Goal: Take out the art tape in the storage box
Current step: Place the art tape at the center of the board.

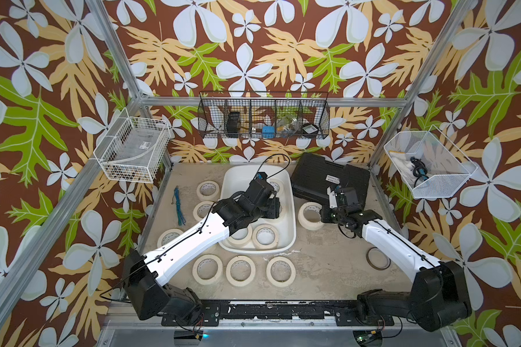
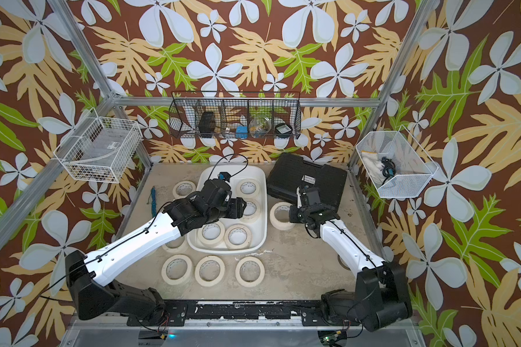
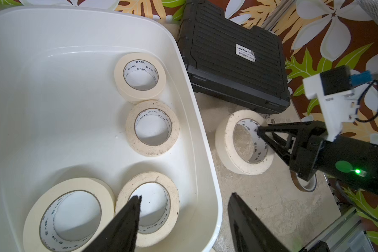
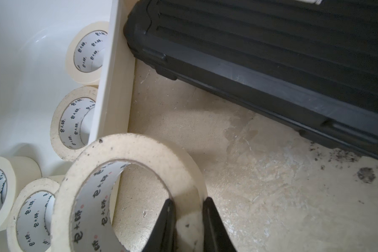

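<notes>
My right gripper lowers the tilted roll onto the bare tabletop [image 1: 308,217] [image 4: 174,129] beside the box's side next and releases it, since that spot below is free of other rolls.
The white storage box [image 1: 241,177] [image 3: 63,87] sits mid-table with several cream art tape rolls lying flat in it, three of them [image 3: 119,74] [image 3: 130,128] near its right wall. My left gripper [image 3: 186,195] hangs open over the box's right rim. One of its fingers is above a roll [image 3: 172,192] inside, the other above bare table outside. My right gripper [image 4: 187,201] [image 1: 322,211] is shut on the wall of another art tape roll [image 4: 135,148] [image 1: 302,216] just right of the box. That roll is held above the table.
A black ribbed case [image 1: 313,174] lies behind the held roll. More rolls lie on the table in front of the box [image 1: 196,270] and to its left [image 1: 200,190]. Also there are a blue cord [image 1: 178,207], a thin brown ring [image 1: 369,255] and wire baskets [image 1: 133,150] on the walls.
</notes>
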Robot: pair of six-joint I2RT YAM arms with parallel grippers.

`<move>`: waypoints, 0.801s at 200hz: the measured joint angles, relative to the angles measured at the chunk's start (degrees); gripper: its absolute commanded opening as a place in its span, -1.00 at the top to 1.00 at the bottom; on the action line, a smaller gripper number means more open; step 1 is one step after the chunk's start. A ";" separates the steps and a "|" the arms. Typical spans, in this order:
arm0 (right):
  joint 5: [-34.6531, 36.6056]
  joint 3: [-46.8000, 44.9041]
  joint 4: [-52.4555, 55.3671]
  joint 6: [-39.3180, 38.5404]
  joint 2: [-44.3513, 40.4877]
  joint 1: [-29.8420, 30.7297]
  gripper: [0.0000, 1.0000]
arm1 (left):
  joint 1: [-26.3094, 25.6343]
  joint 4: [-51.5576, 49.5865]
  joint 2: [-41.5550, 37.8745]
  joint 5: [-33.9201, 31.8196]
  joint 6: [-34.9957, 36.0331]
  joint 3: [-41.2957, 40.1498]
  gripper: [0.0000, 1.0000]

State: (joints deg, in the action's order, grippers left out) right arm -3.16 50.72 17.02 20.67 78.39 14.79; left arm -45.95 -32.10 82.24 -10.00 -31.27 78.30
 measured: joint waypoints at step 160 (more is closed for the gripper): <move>0.22 2.56 -11.78 0.20 19.21 -0.74 0.61 | 0.04 -0.22 -1.46 -0.15 -0.20 -0.72 -0.31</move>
State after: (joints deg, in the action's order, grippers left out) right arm -2.94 53.28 5.23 20.86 97.60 14.04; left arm -45.91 -32.32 80.77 -10.15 -31.46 77.58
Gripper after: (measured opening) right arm 0.212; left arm 0.656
